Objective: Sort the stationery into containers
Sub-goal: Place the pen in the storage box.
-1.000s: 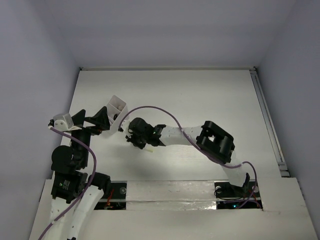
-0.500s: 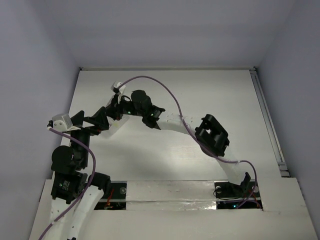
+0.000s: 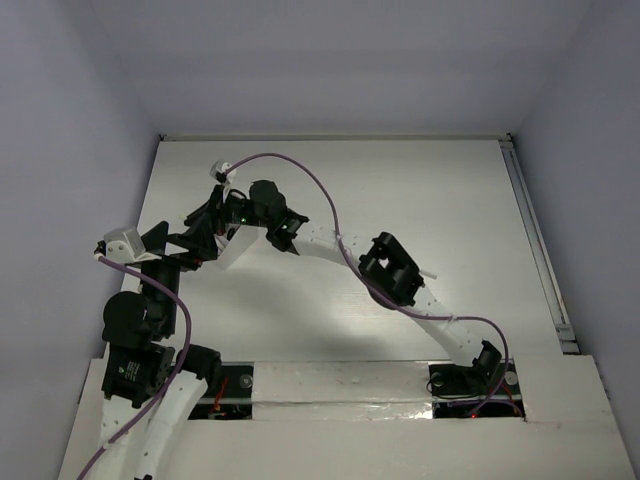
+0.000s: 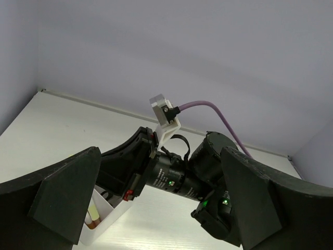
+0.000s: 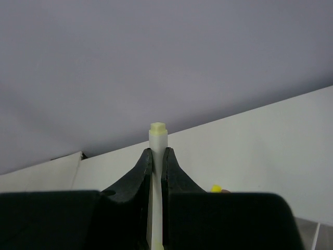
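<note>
The robot's right gripper will next move down a little toward the sticks with a yellow tip and let go of the white stick, since those sticks already show in the container's corner (image 3: 226,240).
My right gripper (image 5: 157,156) is shut on a thin white stick (image 5: 157,136) with a pale yellow tip, which stands up between the pads. In the top view the right gripper (image 3: 207,213) reaches far left, over the white container (image 3: 235,250), which the arms mostly hide. My left gripper (image 3: 192,243) is just beside it. In the left wrist view the left gripper (image 4: 161,152) stands wide open, with the right arm's wrist in front of it. The container's corner (image 4: 106,219) shows sticks with a yellow tip (image 4: 92,212) inside.
The right arm's wrist camera (image 4: 165,112) and purple cable (image 3: 300,165) are beyond the left gripper. A yellow tip (image 5: 216,188) peeks over the right gripper's body. A thin white piece (image 3: 431,272) pokes out by the right elbow. Walls close in on the left and far sides.
The right arm has swung from the table's middle to the far left, carrying the stick over to the container. The left arm has not moved.
</note>
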Tool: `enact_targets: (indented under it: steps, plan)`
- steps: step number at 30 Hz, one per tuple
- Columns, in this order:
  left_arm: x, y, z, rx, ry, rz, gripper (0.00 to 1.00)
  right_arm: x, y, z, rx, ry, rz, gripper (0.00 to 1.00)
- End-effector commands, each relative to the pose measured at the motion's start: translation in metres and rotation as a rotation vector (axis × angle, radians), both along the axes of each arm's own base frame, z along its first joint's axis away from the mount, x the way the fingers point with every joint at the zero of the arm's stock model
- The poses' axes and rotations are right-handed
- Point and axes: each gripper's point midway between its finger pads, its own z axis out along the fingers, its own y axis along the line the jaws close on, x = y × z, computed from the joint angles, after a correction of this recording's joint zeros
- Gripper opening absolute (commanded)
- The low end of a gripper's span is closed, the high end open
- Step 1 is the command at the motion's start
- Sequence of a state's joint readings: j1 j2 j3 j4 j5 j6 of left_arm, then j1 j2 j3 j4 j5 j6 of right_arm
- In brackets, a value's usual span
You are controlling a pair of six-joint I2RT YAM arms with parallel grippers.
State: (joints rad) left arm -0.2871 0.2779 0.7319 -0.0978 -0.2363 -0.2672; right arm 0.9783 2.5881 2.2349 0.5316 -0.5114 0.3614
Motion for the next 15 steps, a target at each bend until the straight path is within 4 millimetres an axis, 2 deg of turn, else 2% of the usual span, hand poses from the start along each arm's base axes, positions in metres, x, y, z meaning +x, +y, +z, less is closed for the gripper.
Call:
enact_targets:
  steps: [1, 9, 10, 15]
  plan:
    - [-0.005, 0.000, 0.014, -0.016, -0.050, -0.006, 0.99, 0.006, 0.002, 0.034, 0.087, -0.067, -0.036, 0.00]
    - [-0.005, -0.001, 0.014, -0.013, -0.050, -0.010, 0.99, 0.018, 0.004, 0.005, 0.052, -0.060, -0.097, 0.00]
    - [-0.005, -0.001, 0.014, -0.013, -0.050, -0.012, 0.99, 0.024, 0.001, 0.006, 0.055, -0.059, -0.106, 0.00]
    - [-0.004, -0.001, 0.014, -0.010, -0.049, -0.013, 0.99, 0.030, 0.003, -0.002, 0.041, -0.056, -0.124, 0.00]
